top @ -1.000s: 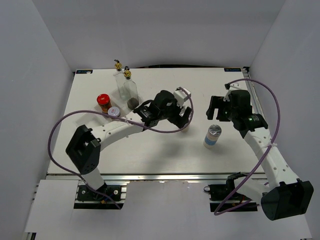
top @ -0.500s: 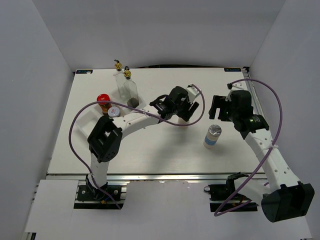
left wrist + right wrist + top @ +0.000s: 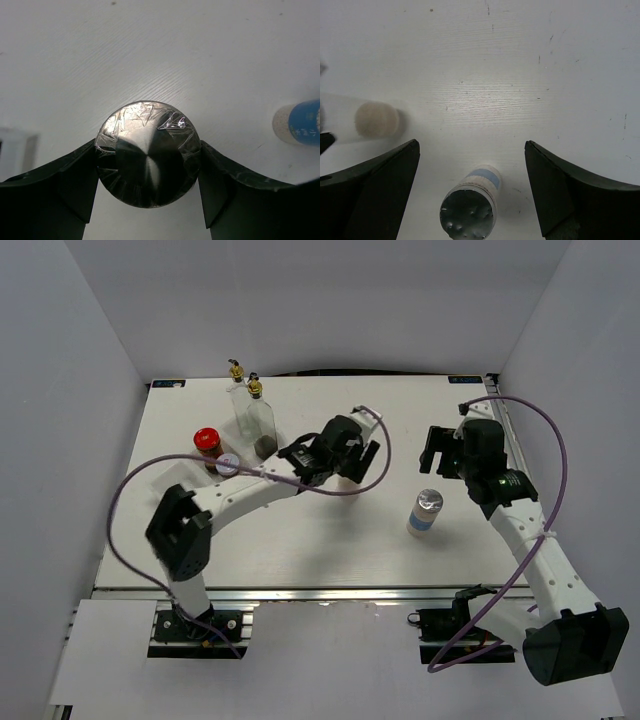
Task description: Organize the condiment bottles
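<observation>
My left gripper needs to carry the shaker to its left in the top view next, past the red-capped jar. Then it should lower the shaker inside the tray's empty section (image 3: 180, 478) and let go.
My left gripper (image 3: 347, 465) is shut on a silver-lidded shaker (image 3: 148, 152) near the table's middle; its fingers (image 3: 75, 182) press the lid from both sides. A second shaker with a blue label (image 3: 426, 511) stands upright on the right. My right gripper (image 3: 437, 462) is open and empty just behind it; in the right wrist view the shaker (image 3: 470, 207) stands between and below the spread fingers (image 3: 555, 200). Two tall glass bottles with gold tops (image 3: 253, 408), a red-capped jar (image 3: 207, 442) and a small pale-lidded jar (image 3: 228, 466) stand at the back left.
White walls close the table on the left, back and right. The left arm's purple cable (image 3: 130, 490) loops over the left half of the table. The held shaker shows blurred at the left in the right wrist view (image 3: 376, 120).
The left arm's elbow swung right and then back left, and its gripper shifted slightly with the shaker still held. The right gripper drifted slightly right. The bottles on the table did not move.
</observation>
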Available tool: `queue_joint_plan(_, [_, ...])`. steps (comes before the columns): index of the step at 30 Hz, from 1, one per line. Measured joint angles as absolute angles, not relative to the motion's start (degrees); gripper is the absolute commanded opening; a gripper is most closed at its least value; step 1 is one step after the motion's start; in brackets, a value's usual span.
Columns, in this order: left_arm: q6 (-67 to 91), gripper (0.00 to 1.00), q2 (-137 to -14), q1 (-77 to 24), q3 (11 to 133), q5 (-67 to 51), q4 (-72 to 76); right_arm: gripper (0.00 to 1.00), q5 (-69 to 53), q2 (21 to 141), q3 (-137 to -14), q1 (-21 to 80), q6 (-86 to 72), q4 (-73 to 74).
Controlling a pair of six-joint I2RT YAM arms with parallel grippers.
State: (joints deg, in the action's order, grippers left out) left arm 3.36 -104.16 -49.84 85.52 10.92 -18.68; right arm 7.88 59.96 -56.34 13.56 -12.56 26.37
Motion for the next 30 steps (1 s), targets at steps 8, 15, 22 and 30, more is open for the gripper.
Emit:
queue_joint_plan(8, [17.0,0.00,-77.3,-49.2,71.8,35.8,-28.5,0.89,11.0,62.0,-56.4,11.0,-13.3,23.0])
queue_joint_plan(15, [30.5,0.00,-62.5,-35.8,66.6,51.5,-40.2,0.89,9.0,65.3,-56.4,8.7,-13.3,21.4])
queue_joint_plan(22, [34.4,0.00,-60.0,-21.6,66.1,57.0,-42.4,0.89,6.0,66.2,-56.4,6.2,-13.0,19.3])
queue_joint_plan(30, [35.0,0.00,-72.7,-7.9,66.4,50.9,-39.6,0.89,5.0,66.5,-56.4,3.2,-13.0,19.0])
